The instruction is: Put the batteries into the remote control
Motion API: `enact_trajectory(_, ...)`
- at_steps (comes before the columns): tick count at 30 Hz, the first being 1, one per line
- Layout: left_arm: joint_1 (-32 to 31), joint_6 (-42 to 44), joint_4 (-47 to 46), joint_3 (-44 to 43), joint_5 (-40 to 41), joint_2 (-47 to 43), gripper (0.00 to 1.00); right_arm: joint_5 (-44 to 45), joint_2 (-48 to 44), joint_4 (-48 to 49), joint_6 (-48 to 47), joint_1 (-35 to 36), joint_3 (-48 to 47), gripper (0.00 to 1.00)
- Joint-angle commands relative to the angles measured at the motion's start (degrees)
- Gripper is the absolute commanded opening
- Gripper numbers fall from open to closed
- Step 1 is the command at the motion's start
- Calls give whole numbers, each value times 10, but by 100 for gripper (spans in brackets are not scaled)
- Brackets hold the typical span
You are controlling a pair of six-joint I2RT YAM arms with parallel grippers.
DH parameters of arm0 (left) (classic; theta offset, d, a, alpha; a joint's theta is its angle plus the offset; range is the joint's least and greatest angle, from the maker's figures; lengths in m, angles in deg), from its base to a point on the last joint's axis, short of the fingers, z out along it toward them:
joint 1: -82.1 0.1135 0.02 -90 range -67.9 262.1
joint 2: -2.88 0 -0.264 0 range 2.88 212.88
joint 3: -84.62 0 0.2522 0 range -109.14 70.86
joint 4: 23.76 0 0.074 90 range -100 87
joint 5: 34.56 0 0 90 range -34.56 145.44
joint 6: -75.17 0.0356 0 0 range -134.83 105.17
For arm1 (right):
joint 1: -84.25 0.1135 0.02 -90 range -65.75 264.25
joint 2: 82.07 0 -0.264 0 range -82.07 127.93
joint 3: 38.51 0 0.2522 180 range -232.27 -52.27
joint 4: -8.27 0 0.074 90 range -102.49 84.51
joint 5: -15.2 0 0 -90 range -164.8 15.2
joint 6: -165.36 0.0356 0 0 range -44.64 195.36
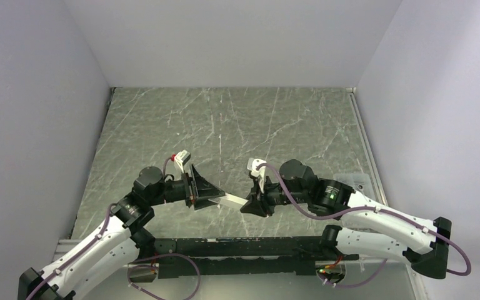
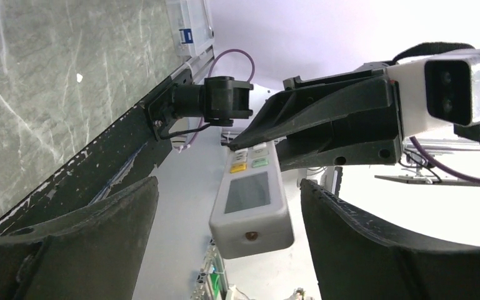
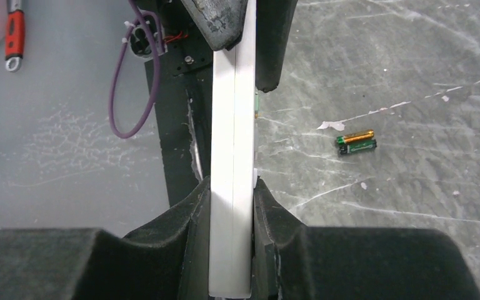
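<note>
My left gripper turns slightly around the remote control's screen end [image 1: 216,200] [image 2: 250,215] next and closes the fingers there, as a gap still shows on each side of it.
The white remote control [image 1: 232,200] hangs in the air between both grippers, above the near edge of the table. My right gripper [image 3: 232,184] is shut on one end of it, fingers pressed to both long faces. The other end, with the screen and coloured buttons [image 2: 253,206], sits between the fingers of my left gripper [image 2: 228,184], which stands open with a gap on each side. Two batteries [image 3: 356,142], one gold-green and one dark, lie side by side on the marbled table right of the remote. They are hidden in the top view.
A black rail [image 1: 244,247] runs along the table's near edge below the grippers. A red-handled tool [image 3: 14,34] lies on the grey surface beyond that edge. A clear plastic box [image 2: 190,25] stands at the table's right side.
</note>
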Motion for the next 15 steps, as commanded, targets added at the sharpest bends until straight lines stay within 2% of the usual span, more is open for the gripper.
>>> enact_trajectory(1, 3, 78, -7, -53, -38, 1, 90, -29, 0, -7, 41, 0, -40, 0)
enact_trajectory(5, 3, 124, 2, -80, -76, 3, 90, -64, 8, -11, 63, -3, -51, 0)
enact_trajectory(9, 3, 184, 74, -117, -86, 2, 92, -103, 15, -10, 84, -8, -61, 0)
enact_trajectory(15, 2, 235, 105, -138, -132, 9, 89, -178, 35, 9, 137, -33, -64, 0)
